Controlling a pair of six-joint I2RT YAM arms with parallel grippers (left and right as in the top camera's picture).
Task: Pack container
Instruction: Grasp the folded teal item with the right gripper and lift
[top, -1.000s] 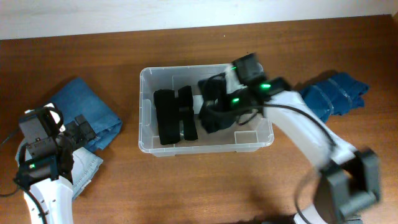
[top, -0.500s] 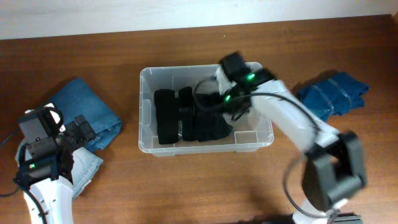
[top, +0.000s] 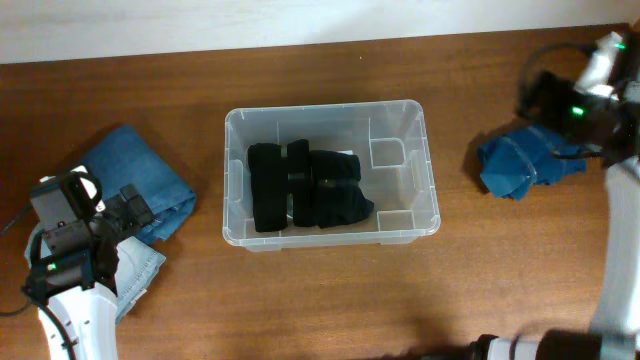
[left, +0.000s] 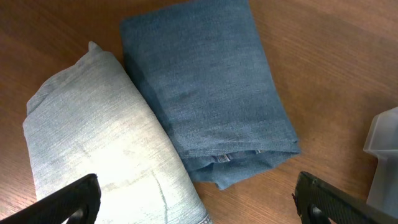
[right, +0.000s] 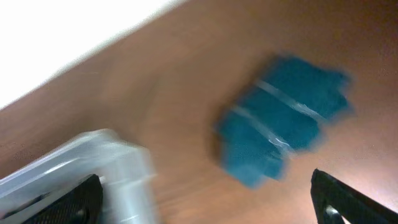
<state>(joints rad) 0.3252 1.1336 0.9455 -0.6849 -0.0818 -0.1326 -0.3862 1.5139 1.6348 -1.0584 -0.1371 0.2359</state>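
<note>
The teal cloth (top: 525, 160) is outside the container (top: 232, 180). My right gripper should go down beside the cloth's end away from the container, then move in onto that end.
The container (top: 232, 180) is a clear plastic tub at the table's centre. Black folded garments (top: 305, 188) lie in its left and middle part. My right gripper (top: 548, 98) hangs open and empty at the far right, above a crumpled teal cloth (top: 525, 160). The blurred right wrist view shows that teal cloth (right: 280, 127) ahead of the wide-apart fingers of the right gripper (right: 205, 199), with the container (right: 93, 168) at the left. My left gripper (top: 133, 207) stands open over folded denim, empty, apart from the container (left: 385, 143).
Two folded denim pieces lie at the left: a dark blue one (left: 205, 93) and a pale one (left: 99, 143), side by side and touching. A pale wall runs along the table's back edge (top: 300, 20).
The right gripper opened and let go of a black garment, which now lies in the container. The right arm then swung out to the far right above the teal cloth. The left arm has not moved.
</note>
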